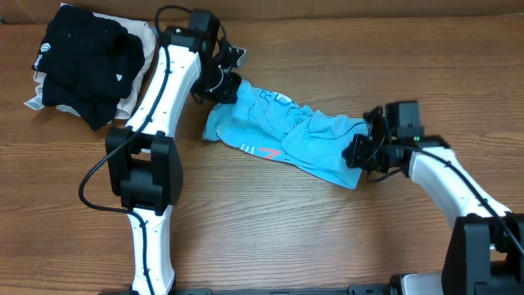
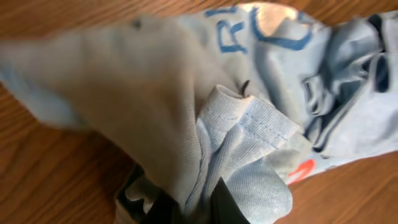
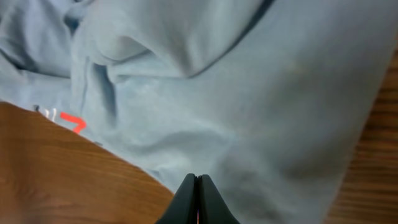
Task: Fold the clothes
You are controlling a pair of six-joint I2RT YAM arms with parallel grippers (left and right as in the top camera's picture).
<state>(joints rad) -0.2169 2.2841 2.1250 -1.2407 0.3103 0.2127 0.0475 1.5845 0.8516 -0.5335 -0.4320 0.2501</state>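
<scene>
My right gripper should next move up and to the right in the overhead view, off the shirt's edge (image 1: 353, 171) (image 3: 205, 167), to make room for my left gripper to fold its end over, because that edge of the shirt already lies flat.
The clothes (image 1: 286, 135), a light blue T-shirt with white and red print, lie crumpled in a long band across the table's middle. My left gripper (image 1: 221, 88) is at the shirt's upper left end. In the left wrist view it (image 2: 202, 202) is shut on a bunched, ribbed fold of the shirt (image 2: 280, 74), and cloth drapes over and hides most of the fingers. My right gripper (image 1: 360, 152) is at the shirt's lower right end. In the right wrist view its jaws (image 3: 198, 182) are pressed together at the edge of the blue cloth (image 3: 217, 93).
A black garment (image 1: 82, 61) with a small white logo is piled on a beige cloth (image 1: 147, 41) at the back left, close to the left arm. Bare wooden table (image 1: 286, 229) stretches in front of the shirt.
</scene>
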